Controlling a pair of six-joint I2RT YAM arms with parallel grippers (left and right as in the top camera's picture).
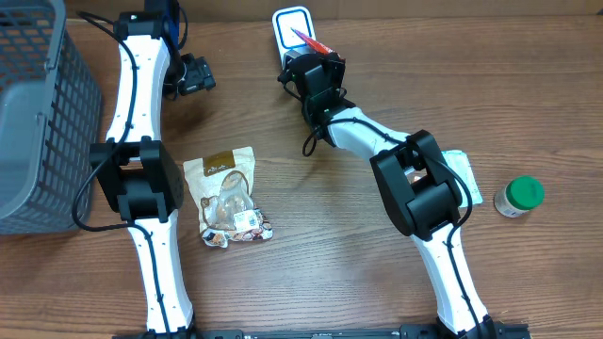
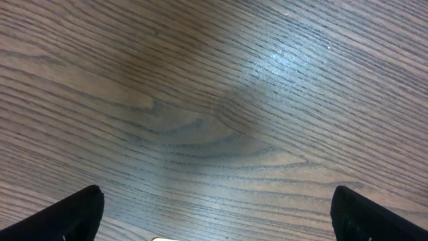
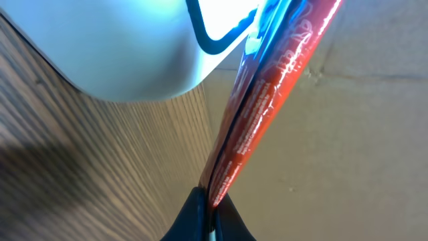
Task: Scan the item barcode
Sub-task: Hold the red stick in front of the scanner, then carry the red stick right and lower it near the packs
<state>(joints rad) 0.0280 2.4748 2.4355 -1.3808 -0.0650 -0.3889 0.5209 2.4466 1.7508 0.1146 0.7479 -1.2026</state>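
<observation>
My right gripper moves back next to free the red packet [image 1: 312, 41] beside the pale packet [image 1: 464, 178], since that is back and to the gripper's right in the overhead view.
The item is a thin red packet [image 1: 312, 41] with white print, held edge-on over the white scanner [image 1: 291, 25] with a blue outline at the table's far middle. My right gripper [image 1: 315, 56] is shut on the packet's lower edge. In the right wrist view the red packet [image 3: 267, 114] rises from my right gripper [image 3: 212, 201] and crosses the scanner's [image 3: 134, 47] rounded white face. No barcode shows. My left gripper [image 1: 202, 75] stands open at the far left over bare wood; the left wrist view shows the left gripper [image 2: 215, 204] with nothing between its fingers.
A grey mesh basket [image 1: 38, 113] fills the left edge. A brown-and-white snack bag [image 1: 226, 193] lies between the arms. A green-lidded jar [image 1: 519, 196] stands at the right, beside a pale packet [image 1: 464, 171] partly under the right arm.
</observation>
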